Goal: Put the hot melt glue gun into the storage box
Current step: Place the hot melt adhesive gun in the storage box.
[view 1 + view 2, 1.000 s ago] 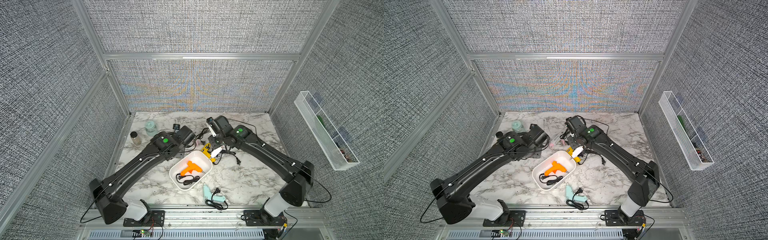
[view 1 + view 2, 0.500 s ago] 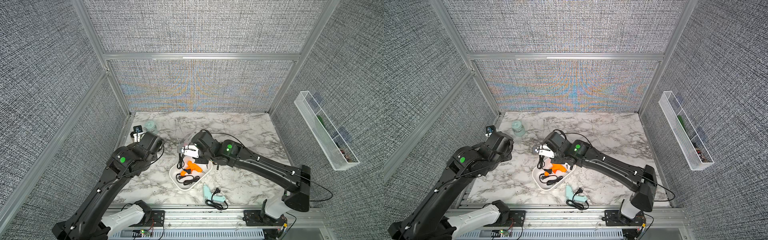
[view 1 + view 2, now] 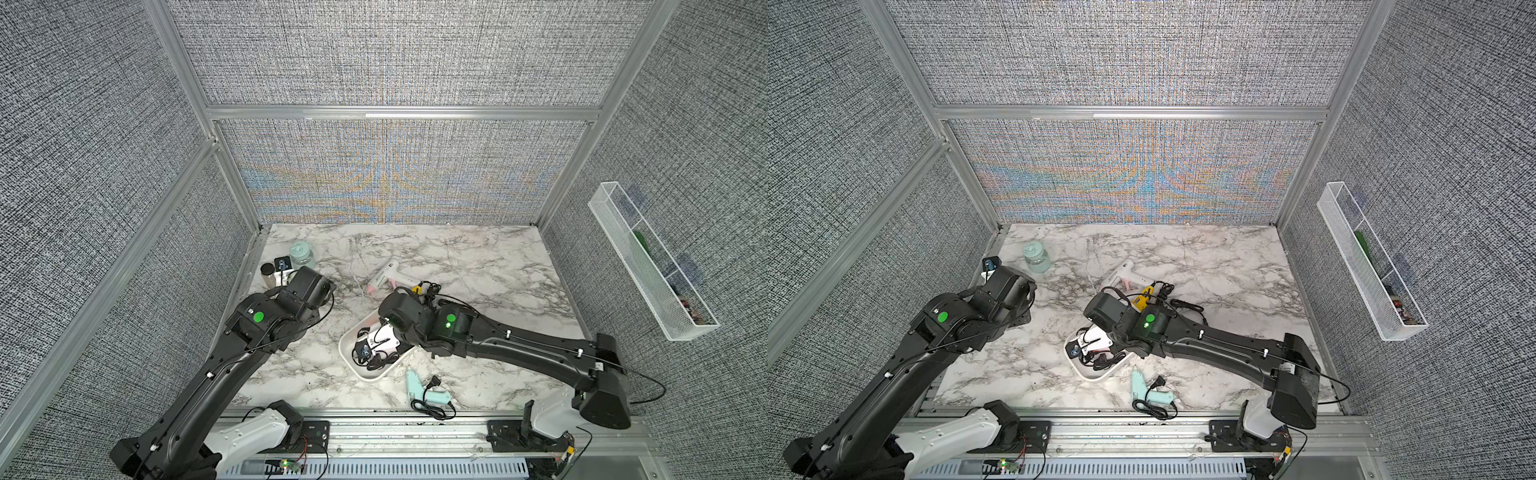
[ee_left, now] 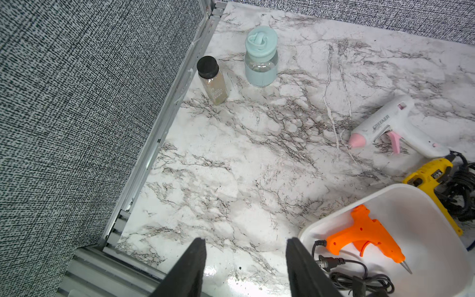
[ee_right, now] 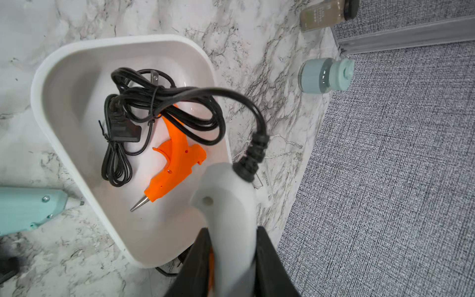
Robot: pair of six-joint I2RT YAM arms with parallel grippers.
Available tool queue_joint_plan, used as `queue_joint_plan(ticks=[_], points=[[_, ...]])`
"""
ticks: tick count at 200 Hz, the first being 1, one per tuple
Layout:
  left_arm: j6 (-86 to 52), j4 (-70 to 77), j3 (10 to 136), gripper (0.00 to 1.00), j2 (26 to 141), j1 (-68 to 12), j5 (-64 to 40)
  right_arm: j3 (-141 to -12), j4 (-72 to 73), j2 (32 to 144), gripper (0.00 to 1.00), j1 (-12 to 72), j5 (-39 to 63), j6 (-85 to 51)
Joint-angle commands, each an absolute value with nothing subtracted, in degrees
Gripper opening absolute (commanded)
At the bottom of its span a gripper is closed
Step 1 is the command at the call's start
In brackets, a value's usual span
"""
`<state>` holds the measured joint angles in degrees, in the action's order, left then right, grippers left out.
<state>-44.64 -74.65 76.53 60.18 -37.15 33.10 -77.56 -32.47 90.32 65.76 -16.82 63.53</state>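
Note:
I need to lower the white glue gun into the storage box (image 3: pixel 365 376) with my right gripper and let go of its handle beside the orange glue gun, where the storage box's bare bottom has room.
The white storage box (image 3: pixel 365 376) (image 5: pixel 102 42) sits near the middle front of the marble table. An orange glue gun (image 5: pixel 174 164) (image 4: pixel 365 236) lies inside it with its black cord. My right gripper (image 5: pixel 232 228) is shut on the handle of a white glue gun (image 5: pixel 228 205) (image 3: pixel 1098 336), held above the box. That gun's bundled black cord (image 5: pixel 159 102) hangs into the box. My left gripper (image 4: pixel 246 240) is open and empty, above bare table left of the box.
A white-and-pink glue gun (image 3: pixel 384 276) and a yellow one (image 3: pixel 1142 297) with tangled cords lie behind the box. A mint glue gun (image 3: pixel 424 388) lies near the front edge. A mint-capped jar (image 4: pixel 261 59) and a small black-capped bottle (image 4: pixel 212 79) stand by the left wall. A wire-mesh tray (image 3: pixel 648 266) hangs on the right wall.
My right gripper has carried the white glue gun from the pile behind the box to above it. The left arm has drawn back to the left, away from the centre.

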Motion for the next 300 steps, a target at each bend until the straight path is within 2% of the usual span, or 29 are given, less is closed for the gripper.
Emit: queue_joint_plan(ticks=[1,107,172,196,227,251,291,300], points=[[-45.27,-74.36,76.31,0.56,59.53,-37.09,33.31,-77.41,-28.36,91.87,0.0,65.07,-15.8,68.71],[-44.65,-73.86,75.85,0.58,59.21,-37.07,33.14,-71.15,-19.65,100.15,0.0,62.26,-5.88,70.23],[-43.84,-73.42,76.11,0.58,59.65,-37.07,33.32,-70.97,-17.69,105.67,0.0,59.71,-5.71,70.64],[-43.51,-73.32,76.27,0.58,59.71,-37.09,33.48,-71.17,-18.2,106.79,0.07,58.1,-5.69,70.52],[-43.02,-73.06,76.12,0.58,59.84,-37.09,33.38,-71.52,-18.64,106.95,0.31,56.33,-5.83,70.49],[-42.56,-72.72,75.7,0.58,60.06,-37.0,33.39,-71.72,-18.2,107.03,0.42,55.9,-5.45,70.6],[-42.32,-72.59,75.45,0.58,60.12,-36.87,33.53,-72.72,-18.41,108.48,0.46,55.82,-4.69,69.5],[-42.28,-72.59,75.34,0.58,60.01,-36.83,33.65,-73.11,-18.53,108.54,0.53,55.92,-4.36,69.18]])
